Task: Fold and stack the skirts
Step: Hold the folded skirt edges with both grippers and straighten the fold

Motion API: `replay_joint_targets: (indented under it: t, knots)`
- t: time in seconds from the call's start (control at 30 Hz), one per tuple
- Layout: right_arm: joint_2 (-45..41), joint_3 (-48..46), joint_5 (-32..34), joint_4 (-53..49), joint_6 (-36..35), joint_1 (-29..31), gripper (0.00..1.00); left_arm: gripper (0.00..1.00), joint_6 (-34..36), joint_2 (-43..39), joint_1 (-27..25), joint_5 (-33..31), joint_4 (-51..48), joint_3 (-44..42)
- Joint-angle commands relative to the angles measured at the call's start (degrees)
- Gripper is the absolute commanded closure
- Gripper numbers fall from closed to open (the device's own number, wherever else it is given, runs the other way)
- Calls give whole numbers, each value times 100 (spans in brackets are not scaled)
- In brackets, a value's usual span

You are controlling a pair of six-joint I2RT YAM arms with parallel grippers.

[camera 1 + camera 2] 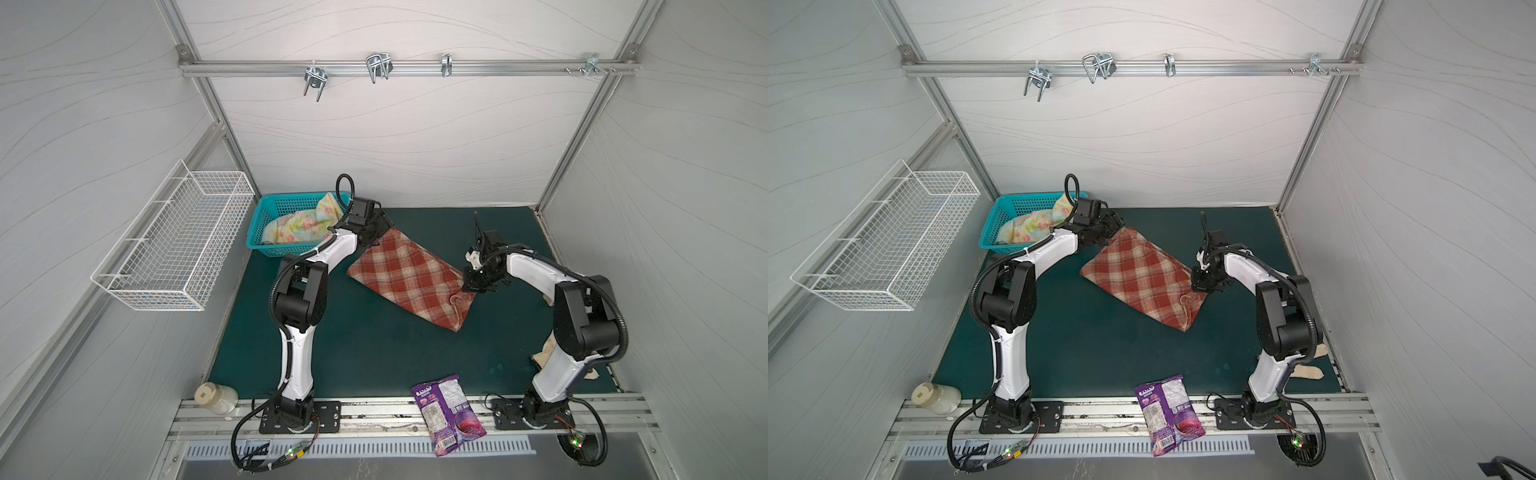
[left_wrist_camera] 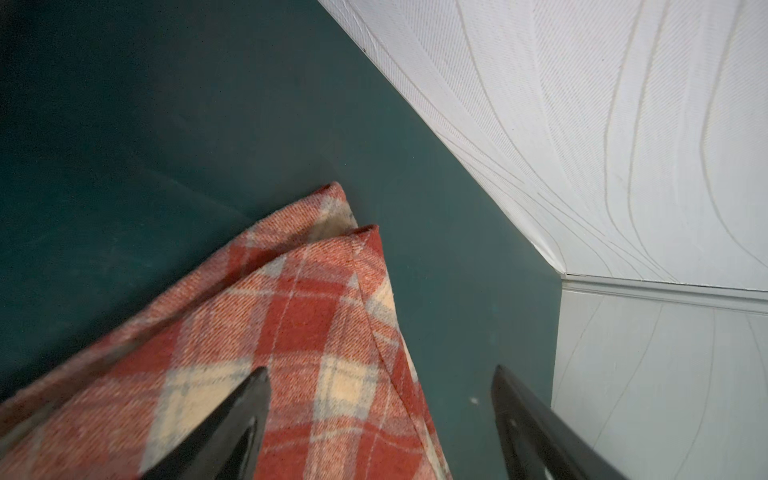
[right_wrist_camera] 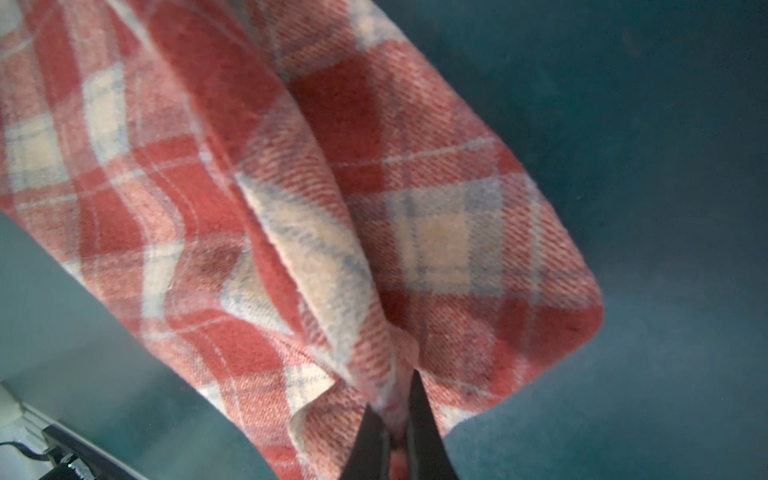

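The bunched edge eases outward in my right gripper toward the lower layer's uncovered far corner (image 3: 569, 321) next, and is then released there to match the layers.
The rust-red and cream plaid skirt (image 1: 409, 276) (image 1: 1142, 276) lies folded and slanted across the green mat (image 1: 374, 353). My left gripper (image 1: 380, 226) (image 1: 1115, 226) is at its far corner. In the left wrist view this gripper (image 2: 380, 370) is open, and the doubled corner of the skirt (image 2: 316, 299) lies flat below, not gripped. My right gripper (image 1: 473, 289) (image 1: 1200, 289) (image 3: 395, 399) is shut on a bunched edge of the plaid skirt (image 3: 332, 208) at its right end, lifting it slightly. The pastel floral skirt (image 1: 303, 226) (image 1: 1034, 224) sits crumpled in the teal basket.
The teal basket (image 1: 266, 216) stands at the back left of the mat, right behind my left arm. A white wire basket (image 1: 174, 245) hangs on the left wall. A purple snack bag (image 1: 449, 411) and a jar (image 1: 216, 398) lie at the front. A cream glove (image 1: 1308, 372) lies beside my right arm's base.
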Motion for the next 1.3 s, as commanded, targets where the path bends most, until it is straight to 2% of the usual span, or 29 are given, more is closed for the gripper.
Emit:
replay_joint_targets:
  t: [0.0, 0.3, 0.5, 0.57, 0.63, 0.73, 0.87, 0.9, 0.97, 1.03, 1.17, 1.27]
  knots:
    - [69, 162, 261, -3, -80, -81, 96, 16, 88, -575, -38, 51, 333, -369]
    - [364, 642, 781, -267, -188, -107, 96, 16, 188, -1263, -46, -2, 672, -1463]
    - [506, 979, 1170, -217, -181, -235, 70, 16, 197, -1620, -63, 49, 947, -2167]
    - [573, 1206, 1261, -239, -179, -314, 57, 16, 213, -1752, -72, 43, 993, -2405]
    - [586, 1418, 1281, -275, -170, -387, 49, 16, 219, -1874, -81, 25, 1076, -2629]
    - [486, 1706, 1308, -442, -194, -415, 32, 16, 237, -1962, -89, 58, 1178, -2860]
    - [-50, 1319, 616, -337, -55, -421, 11, 15, 259, -1903, -90, 147, 1347, -3057]
    - [-170, 1171, 356, -297, 2, -417, 1, 15, 259, -1871, -94, 178, 1396, -3091]
    - [-433, 735, -144, -174, 157, -379, 1, 15, 272, -1809, -98, 201, 1418, -3131]
    - [-667, 291, -334, 16, 287, -299, 1, 15, 309, -1757, -98, 154, 1442, -3171]
    - [-1227, -533, -472, 538, 607, -101, 1, 15, 389, -1593, -98, 94, 1436, -3173]
    - [-1243, -749, -487, 646, 670, -30, 1, 15, 400, -1519, -98, 2, 1430, -3220]
